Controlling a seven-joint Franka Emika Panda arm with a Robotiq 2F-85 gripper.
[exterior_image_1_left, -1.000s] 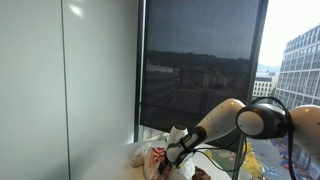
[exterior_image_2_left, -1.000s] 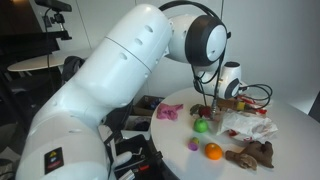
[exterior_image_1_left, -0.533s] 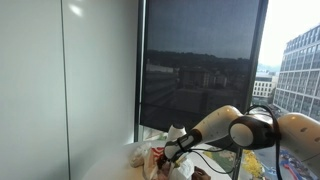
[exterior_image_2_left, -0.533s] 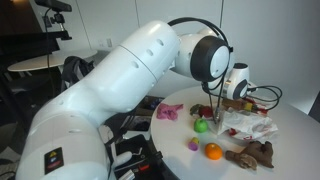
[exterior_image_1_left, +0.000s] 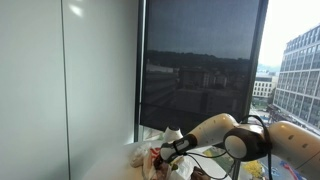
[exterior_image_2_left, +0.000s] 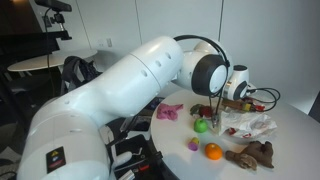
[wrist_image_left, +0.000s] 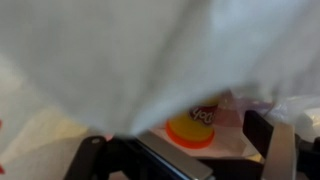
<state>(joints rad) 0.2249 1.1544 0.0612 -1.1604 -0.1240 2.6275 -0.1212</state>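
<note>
I will lower and close around the Play-Doh tub (wrist_image_left: 193, 126) below.
In the wrist view a Play-Doh tub (wrist_image_left: 193, 126) with a yellow body and an orange lid lies on its side on a white surface. It sits under a fold of white crumpled sheet (wrist_image_left: 120, 50) that fills the top of the picture. My gripper (wrist_image_left: 190, 152) is open, with one dark finger on each side of the tub and not touching it. In an exterior view the gripper (exterior_image_2_left: 226, 108) is low over the round table, at the edge of the white crumpled sheet (exterior_image_2_left: 252, 126). It also shows in an exterior view (exterior_image_1_left: 168, 150).
On the round white table (exterior_image_2_left: 290, 160) lie a pink toy (exterior_image_2_left: 168, 111), a green ball (exterior_image_2_left: 201, 126), a small purple-and-yellow piece (exterior_image_2_left: 193, 144), an orange ball (exterior_image_2_left: 212, 151) and a brown plush toy (exterior_image_2_left: 252, 155). A dark window blind (exterior_image_1_left: 200, 70) stands behind the table.
The wrist has dropped lower and pushed in toward the white crumpled sheet. The sheet's near edge has shifted and flattened.
</note>
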